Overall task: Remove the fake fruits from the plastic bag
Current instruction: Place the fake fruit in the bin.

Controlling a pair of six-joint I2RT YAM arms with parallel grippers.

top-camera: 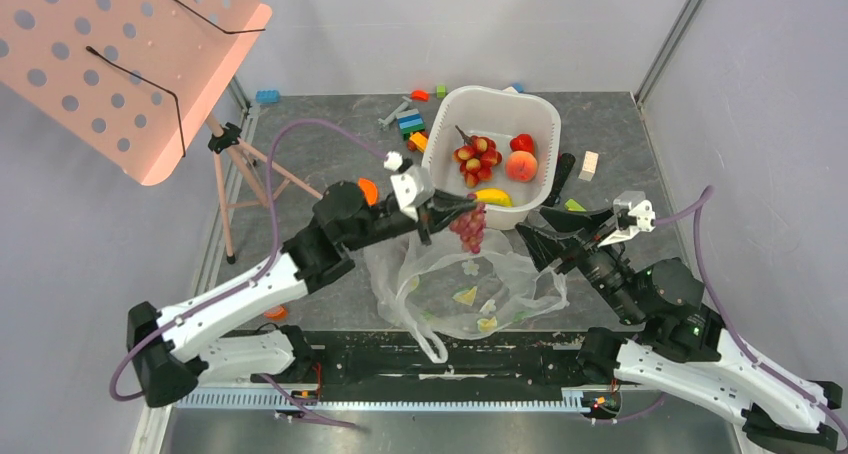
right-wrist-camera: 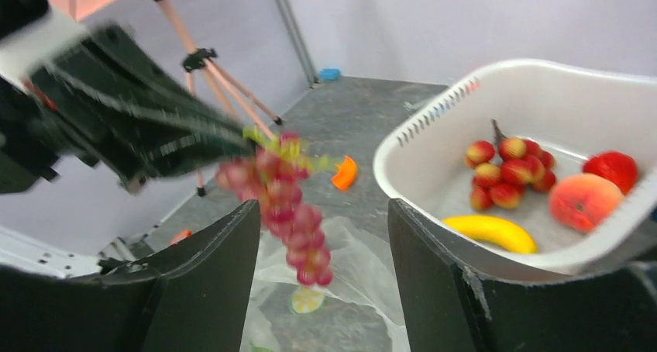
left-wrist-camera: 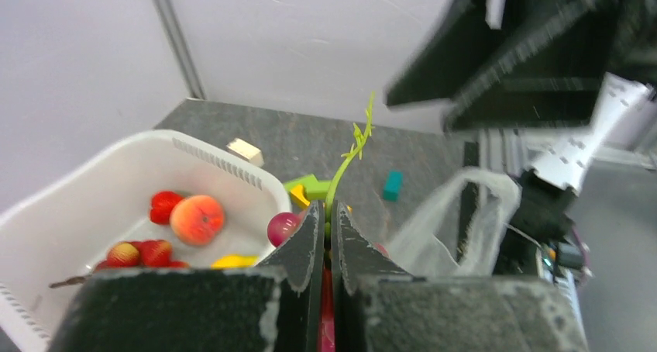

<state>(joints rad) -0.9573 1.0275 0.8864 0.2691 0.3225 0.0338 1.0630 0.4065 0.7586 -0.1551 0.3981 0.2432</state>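
Note:
My left gripper holds the purple-red grape bunch and will move away from my base past the basin's near rim next. Then it will lower the bunch beside the red-yellow bunch.
My left gripper (top-camera: 458, 210) is shut on the green stem (left-wrist-camera: 346, 166) of a purple-red grape bunch (top-camera: 469, 230). The bunch hangs above the clear plastic bag (top-camera: 440, 284), beside the white basin (top-camera: 547, 124). It shows blurred in the right wrist view (right-wrist-camera: 290, 205). Pale fruit slices (top-camera: 466, 296) lie inside the bag. In the basin lie a red-yellow grape bunch (top-camera: 477, 158), a peach (top-camera: 521, 166), a red fruit (top-camera: 522, 143) and a yellow banana (top-camera: 492, 197). My right gripper (top-camera: 548, 236) is open and empty at the bag's right edge.
Coloured toy blocks (top-camera: 410, 124) lie left of the basin, a beige block (top-camera: 588, 165) and a dark piece (top-camera: 561, 172) to its right. An orange curved piece (right-wrist-camera: 345, 173) lies on the table. A pink perforated stand (top-camera: 130, 54) on a tripod stands far left.

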